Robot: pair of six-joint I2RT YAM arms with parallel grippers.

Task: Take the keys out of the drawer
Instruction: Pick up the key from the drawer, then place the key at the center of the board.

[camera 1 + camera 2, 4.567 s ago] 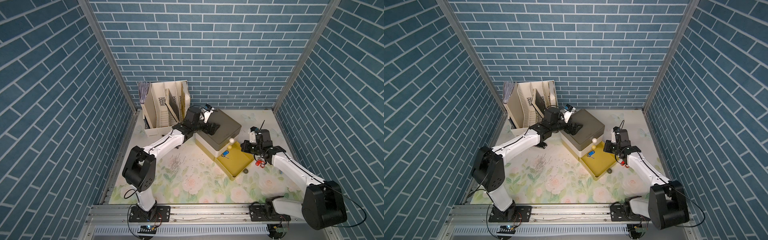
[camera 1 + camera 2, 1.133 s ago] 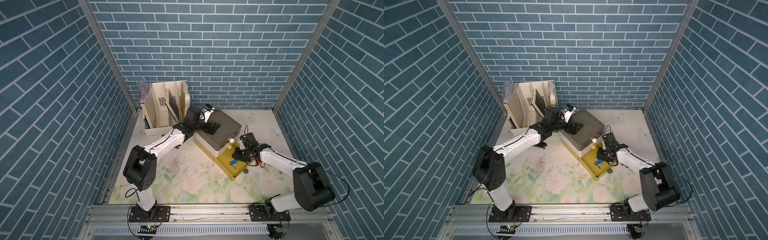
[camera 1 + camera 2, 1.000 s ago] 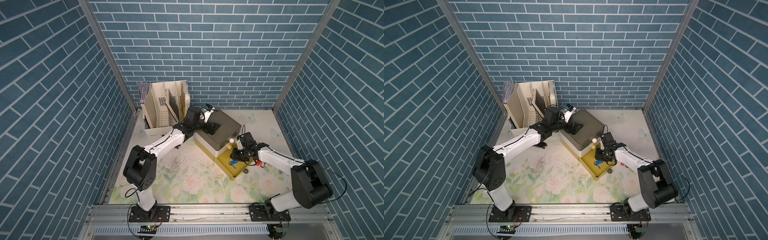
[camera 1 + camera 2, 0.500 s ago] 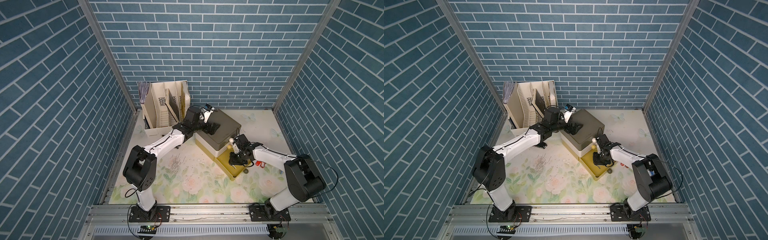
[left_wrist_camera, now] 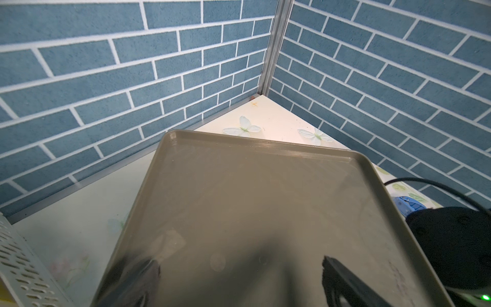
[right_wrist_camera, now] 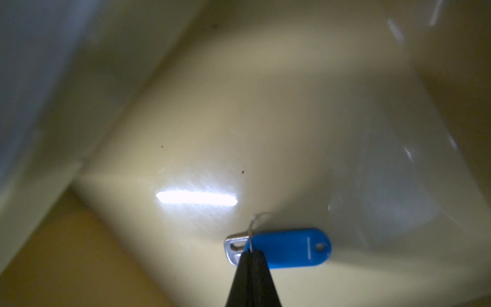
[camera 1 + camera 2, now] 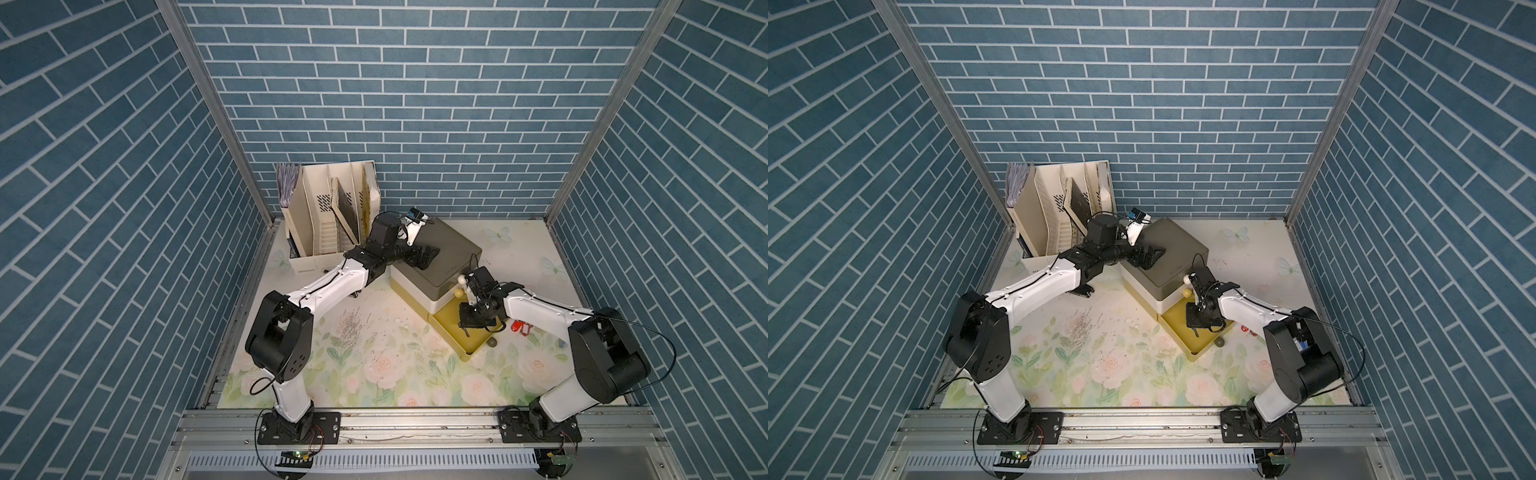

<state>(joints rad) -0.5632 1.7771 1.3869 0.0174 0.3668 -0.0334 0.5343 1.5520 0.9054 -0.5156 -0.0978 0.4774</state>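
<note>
The blue key goes up over the drawer's side and then down next, and my right gripper releases it. The tabletop by the red key (image 7: pixel 520 327) lies past that side of the drawer.
The yellow drawer (image 7: pixel 469 353) (image 7: pixel 1173 324) stands pulled out from the bottom of the grey-topped drawer unit (image 7: pixel 449 245) (image 7: pixel 1175 241) (image 5: pixel 265 199). My right gripper (image 7: pixel 467 331) (image 7: pixel 1196 330) (image 6: pixel 251 253) reaches down into it. Its jaws are shut on the blue key (image 6: pixel 292 247), pinching the wire ring where the blue tag meets the silver key. In both top views the gripper hides this key. The red key (image 7: pixel 520 327) (image 7: pixel 1248 330) lies on the table to the right of the drawer. My left gripper (image 7: pixel 426 255) (image 7: pixel 1150 255) (image 5: pixel 239 281) rests open on the unit's top.
A white knob (image 7: pixel 461 279) and a yellow knob (image 7: pixel 458 293) stick out of the unit's upper drawers beside my right wrist. The open drawer's own knob (image 7: pixel 491 343) is at its front. A beige file organiser (image 7: pixel 328 216) stands at the back left.
My right gripper moved from above the drawer's right side down into the drawer and closed on the blue key. The left arm has not moved.
</note>
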